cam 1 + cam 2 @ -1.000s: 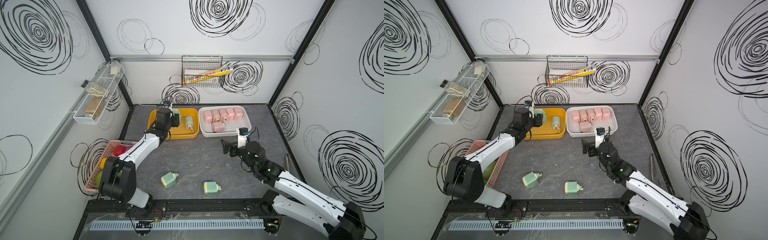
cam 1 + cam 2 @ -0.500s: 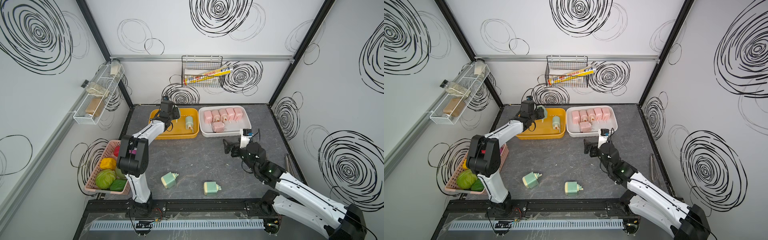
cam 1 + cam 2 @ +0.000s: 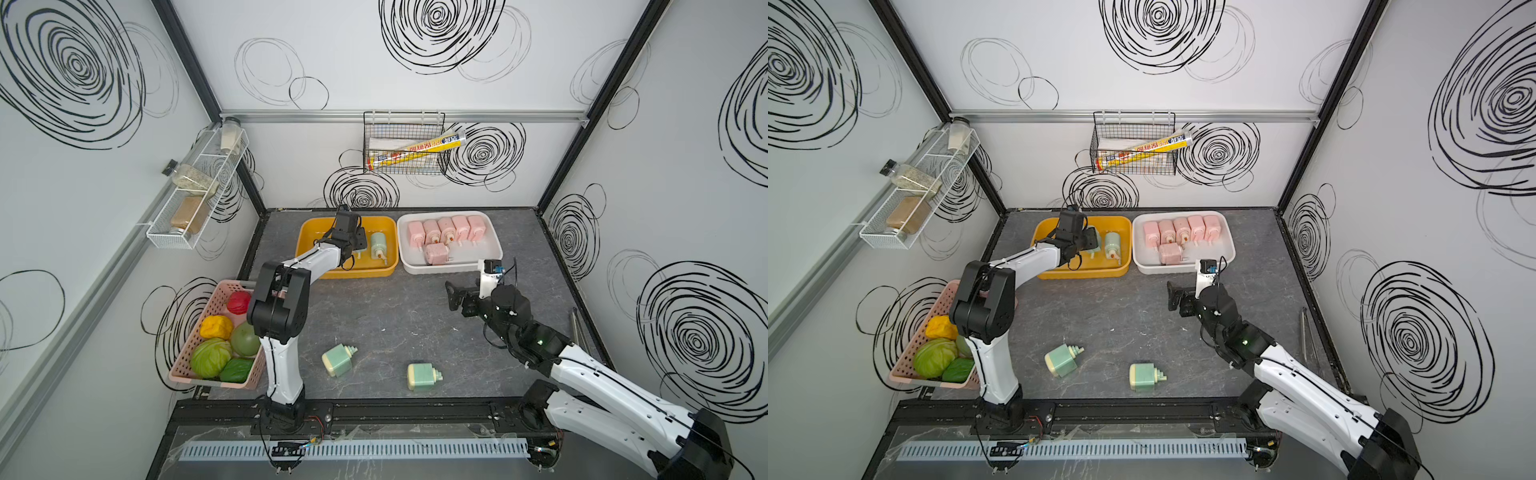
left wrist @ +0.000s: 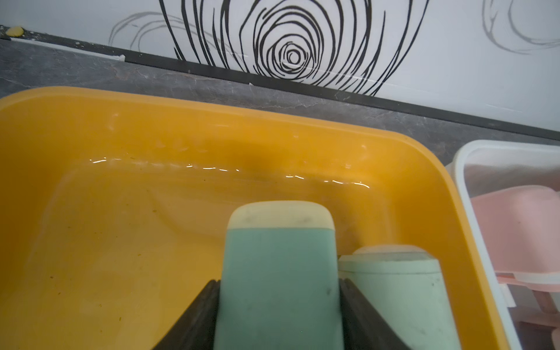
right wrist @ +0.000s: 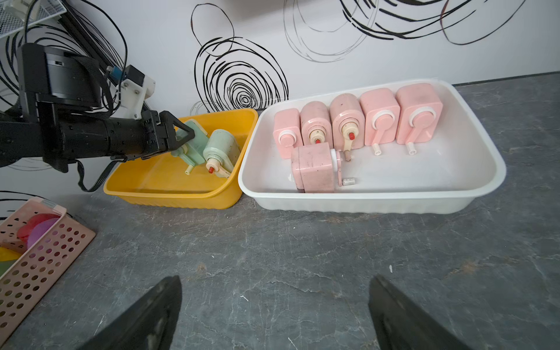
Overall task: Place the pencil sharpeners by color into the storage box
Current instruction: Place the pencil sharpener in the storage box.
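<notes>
The tilted sharpener goes down beside its green match next and my left gripper releases it, since the bottom of the yellow storage box (image 3: 353, 272) lies just below that gripper.
My left gripper (image 4: 278, 283) is shut on a mint green pencil sharpener (image 4: 278, 260) and holds it tilted inside the yellow storage box (image 3: 353, 272), close beside another green sharpener (image 3: 378, 245). Two more green sharpeners (image 3: 338, 360) (image 3: 422, 376) lie on the table near the front. Several pink sharpeners (image 5: 378, 121) stand in a row in the white storage box (image 5: 363, 203), and one pink sharpener (image 5: 313, 168) lies on its side in front of them. My right gripper (image 5: 274, 288) hovers open over bare table in front of the white box, with nothing between its fingers.
A pink perforated basket (image 3: 208, 307) of toy fruits sits at the table's left edge beside the left arm's base. Metal tongs (image 3: 575, 328) lie along the right edge. A wire basket (image 3: 405, 145) hangs on the back wall and a wire shelf (image 3: 195, 199) on the left wall.
The left arm's elbow has swung forward and down and its gripper has carried the green sharpener further over the yellow box, towards the other one. The right gripper has barely moved in front of the white box.
</notes>
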You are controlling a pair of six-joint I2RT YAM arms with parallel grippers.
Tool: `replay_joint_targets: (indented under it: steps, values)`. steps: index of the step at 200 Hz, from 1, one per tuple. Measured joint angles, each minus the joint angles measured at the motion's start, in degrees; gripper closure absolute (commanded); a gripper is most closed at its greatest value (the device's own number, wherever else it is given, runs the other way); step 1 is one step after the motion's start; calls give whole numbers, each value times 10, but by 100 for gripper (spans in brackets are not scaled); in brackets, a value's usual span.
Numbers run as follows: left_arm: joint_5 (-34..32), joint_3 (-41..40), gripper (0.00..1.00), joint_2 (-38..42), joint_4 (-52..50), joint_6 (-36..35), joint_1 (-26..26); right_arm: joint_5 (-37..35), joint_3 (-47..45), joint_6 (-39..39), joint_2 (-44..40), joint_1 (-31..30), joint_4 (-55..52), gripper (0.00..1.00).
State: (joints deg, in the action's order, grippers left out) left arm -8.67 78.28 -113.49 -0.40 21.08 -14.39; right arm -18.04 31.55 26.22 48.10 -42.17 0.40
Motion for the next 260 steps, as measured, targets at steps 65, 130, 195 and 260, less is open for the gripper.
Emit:
replay_joint_targets:
  steps: [65, 130, 195, 260]
  values:
    - [0, -1, 81, -14, 1, 0, -6, 0, 0, 0, 0, 0, 0, 0]
    - [-4, -5, 75, -17, 8, 4, -7, 1, 0, -1, 0, 0, -2, 0]
    - [-4, -7, 56, -17, 10, 4, -9, 2, 0, -1, -1, 0, -7, 0]
    - [-4, -7, 41, -17, 9, 4, -9, 5, 0, -3, -2, 0, -16, 0]
